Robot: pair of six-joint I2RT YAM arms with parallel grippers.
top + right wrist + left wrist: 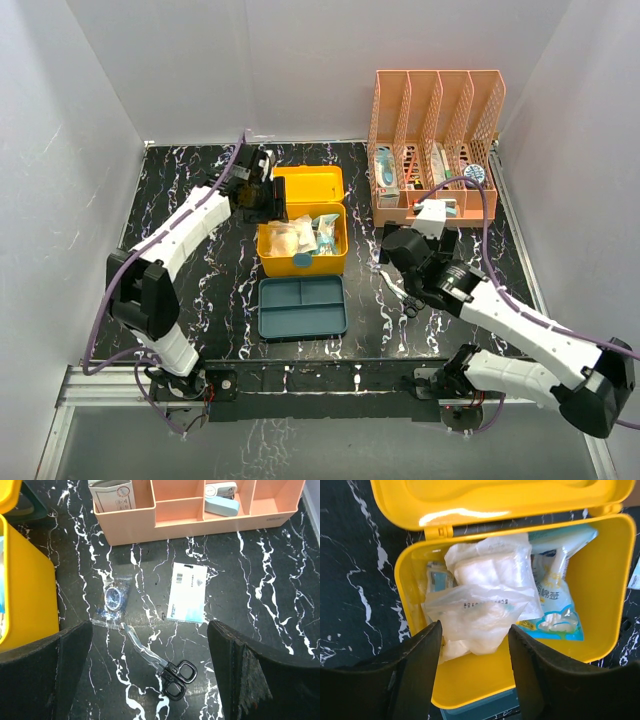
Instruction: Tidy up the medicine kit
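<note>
The right gripper moves toward the yellow box and down onto the middle of the small clear bag (375,260) (114,601) next, as the bag lies flat on the tabletop nearer the box.
The medicine kit (303,262) is a yellow box standing open, its lid (308,185) laid back. Inside it lie clear bags of white dressings (485,595) and a blue-and-white packet (555,610). Its teal divided tray (302,307) lies on the table in front of the box, with nothing in it. My left gripper (266,207) is open and empty over the box's left side, and its own view (475,647) shows it just above the clear bags. My right gripper (398,268) is open and empty above the table right of the box, and its own view (149,635) shows it over black-handled scissors (167,670).
Under my right gripper a white-and-blue flat packet (187,592) and a small clear bag with a blue round item (115,599) lie on the black marbled table. The orange mesh file rack (435,130) stands at the back right with several items in it. White walls enclose the table.
</note>
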